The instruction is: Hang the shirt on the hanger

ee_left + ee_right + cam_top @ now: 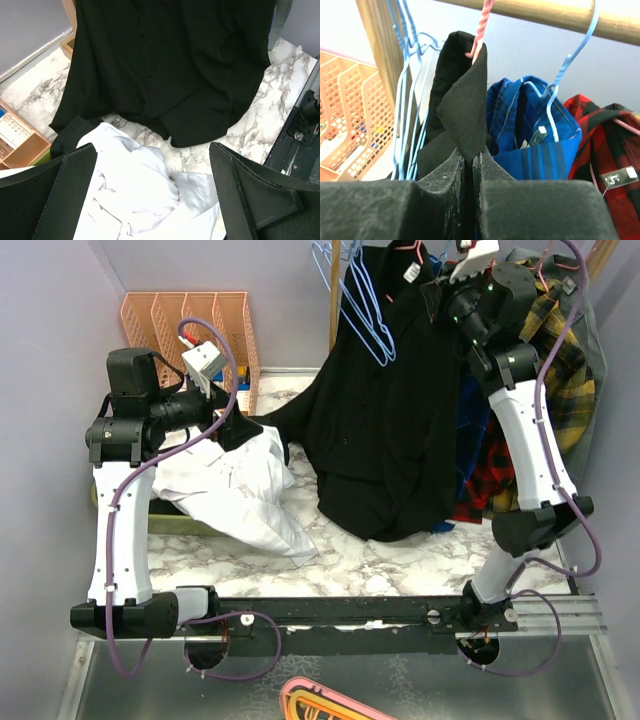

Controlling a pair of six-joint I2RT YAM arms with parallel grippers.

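Note:
The fold at the shirt's neck should next be lowered by my right gripper beneath the pink hanger's hook (482, 22) and let go there, because the hook is already over the bar.
The black shirt (380, 430) hangs from the rail at the back, and its hem rests on the marble table. In the right wrist view a fold of its collar (467, 110) sits under the pink hanger's hook (482, 22), which is over the wooden rail (540, 12). My right gripper (472, 155) is shut on that fold; in the top view it (442, 295) is high at the shirt's neck. My left gripper (230, 430) is open and empty over a white garment (135, 190), just short of the black shirt's lower edge (170, 65).
Light blue hangers (360, 300) hang left of the shirt. A blue shirt (540, 140), a red plaid shirt (605, 150) and a yellow plaid shirt (560, 360) hang to its right. Orange file racks (190, 325) stand at the back left. The white garment (240, 490) lies on the table's left half.

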